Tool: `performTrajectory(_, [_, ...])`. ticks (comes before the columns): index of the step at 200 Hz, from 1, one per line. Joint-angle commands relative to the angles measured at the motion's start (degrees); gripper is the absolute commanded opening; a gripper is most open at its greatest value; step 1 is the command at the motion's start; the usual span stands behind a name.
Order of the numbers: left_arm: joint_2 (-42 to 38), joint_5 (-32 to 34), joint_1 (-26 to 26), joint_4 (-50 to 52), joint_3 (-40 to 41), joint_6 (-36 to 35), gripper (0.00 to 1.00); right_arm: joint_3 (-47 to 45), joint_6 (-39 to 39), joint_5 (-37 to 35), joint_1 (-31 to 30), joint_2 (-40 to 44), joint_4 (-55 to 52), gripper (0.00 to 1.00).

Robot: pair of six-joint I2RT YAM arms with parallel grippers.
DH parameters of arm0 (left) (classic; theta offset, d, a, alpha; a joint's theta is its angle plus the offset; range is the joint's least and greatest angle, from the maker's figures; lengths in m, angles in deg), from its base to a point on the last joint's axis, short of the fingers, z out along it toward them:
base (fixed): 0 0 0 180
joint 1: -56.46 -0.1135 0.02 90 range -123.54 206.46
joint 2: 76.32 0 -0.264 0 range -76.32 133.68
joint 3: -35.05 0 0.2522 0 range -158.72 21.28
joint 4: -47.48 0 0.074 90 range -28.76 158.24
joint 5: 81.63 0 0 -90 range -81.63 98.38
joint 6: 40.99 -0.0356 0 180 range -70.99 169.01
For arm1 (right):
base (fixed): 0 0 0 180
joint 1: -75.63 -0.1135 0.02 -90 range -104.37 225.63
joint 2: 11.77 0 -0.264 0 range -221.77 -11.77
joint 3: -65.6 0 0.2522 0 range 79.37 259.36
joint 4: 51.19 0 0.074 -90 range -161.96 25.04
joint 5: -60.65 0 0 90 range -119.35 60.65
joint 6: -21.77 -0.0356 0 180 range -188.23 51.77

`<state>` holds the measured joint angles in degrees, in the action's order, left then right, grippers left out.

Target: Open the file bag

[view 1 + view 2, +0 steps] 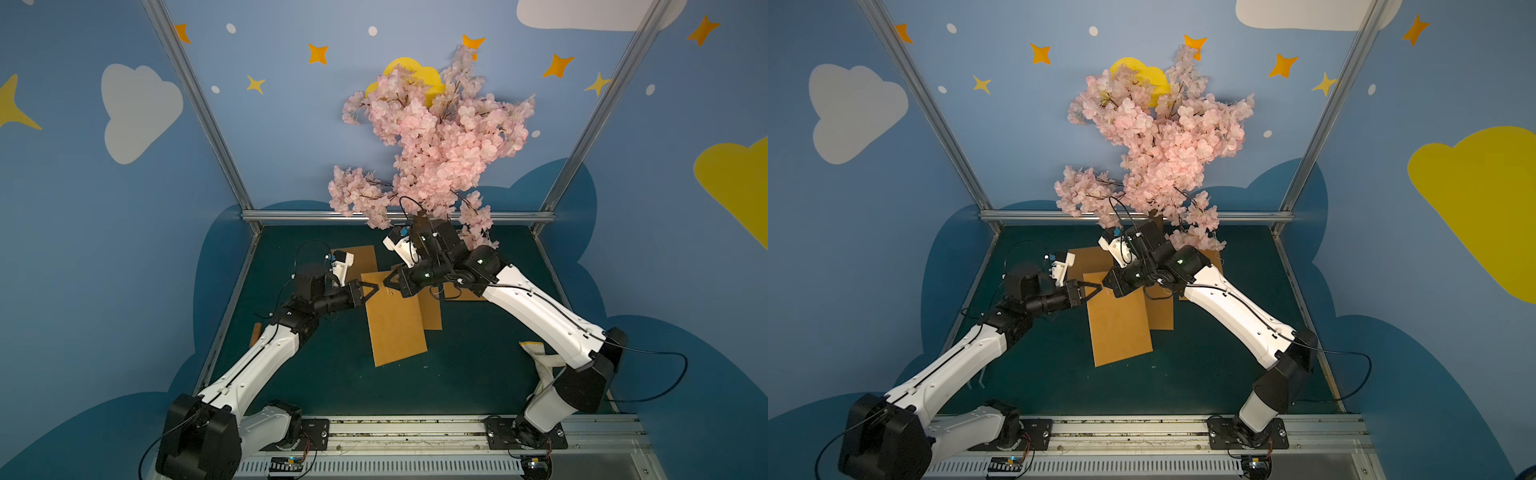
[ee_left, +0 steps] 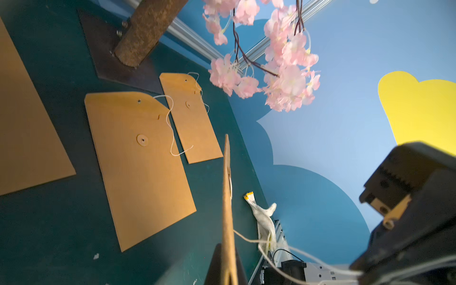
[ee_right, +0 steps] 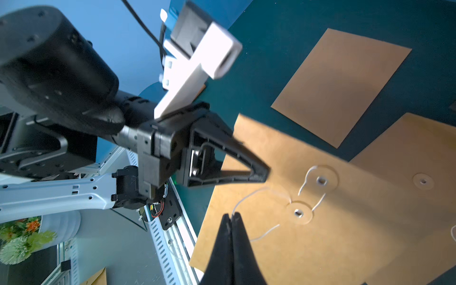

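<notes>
The tree's trunk stands outward of my right gripper, so I'll pull the white string that way, away from the discs it still loops past, and release it.
The brown file bag (image 1: 395, 324) lies mid-table in both top views (image 1: 1119, 324), its far end lifted. My left gripper (image 1: 375, 287) is shut on that end's edge; its wrist view shows the bag edge-on (image 2: 227, 197) between the jaws of the left gripper (image 2: 228, 256). My right gripper (image 1: 387, 284) faces it, close by. In the right wrist view the right gripper (image 3: 231, 217) is shut on the white string (image 3: 256, 192). The string loops past two round discs (image 3: 298, 212) on the bag's flap. The left gripper (image 3: 264, 172) pinches the bag's rim beside them.
Other file bags lie around: one behind the left gripper (image 1: 361, 259), two under the right arm (image 1: 432, 311); the left wrist view shows three of them flat (image 2: 140, 167). A pink blossom tree (image 1: 432, 141) stands at the back. A white cloth (image 1: 544, 361) lies at the right.
</notes>
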<state>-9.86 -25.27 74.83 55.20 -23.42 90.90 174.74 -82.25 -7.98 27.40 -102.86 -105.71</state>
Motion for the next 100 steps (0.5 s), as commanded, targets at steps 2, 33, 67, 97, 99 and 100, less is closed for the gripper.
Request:
performTrajectory(2, [0.25, 2.18, -0.91, -3.26, -3.06, 1.52, 0.03, -4.73, -1.83, -0.65, -0.18, 4.62, 2.04, 0.00])
performTrajectory(33, [-0.57, 0.84, -2.65, -3.71, -4.49, 2.77, 0.02, -9.72, -2.23, -4.31, 1.97, 10.31, 0.85, 0.00])
performTrajectory(67, [-3.70, -0.32, -4.43, -4.32, -3.02, 4.30, 0.02, -12.80, -1.52, -6.20, 7.18, 14.65, -0.89, 0.00])
performTrajectory(97, [-6.49, -0.39, -5.66, -6.21, -0.92, 6.68, 0.03, -12.88, -0.59, -5.91, 11.55, 14.99, -1.78, 0.00])
performTrajectory(99, [-6.69, -0.37, -5.70, -6.25, -0.82, 6.71, 0.03, -12.85, -0.53, -5.90, 11.79, 14.98, -1.79, 0.00])
performTrajectory(100, [-6.86, -0.37, -5.75, -6.26, -0.78, 6.75, 0.03, -12.85, -0.51, -5.85, 11.86, 14.98, -1.83, 0.00])
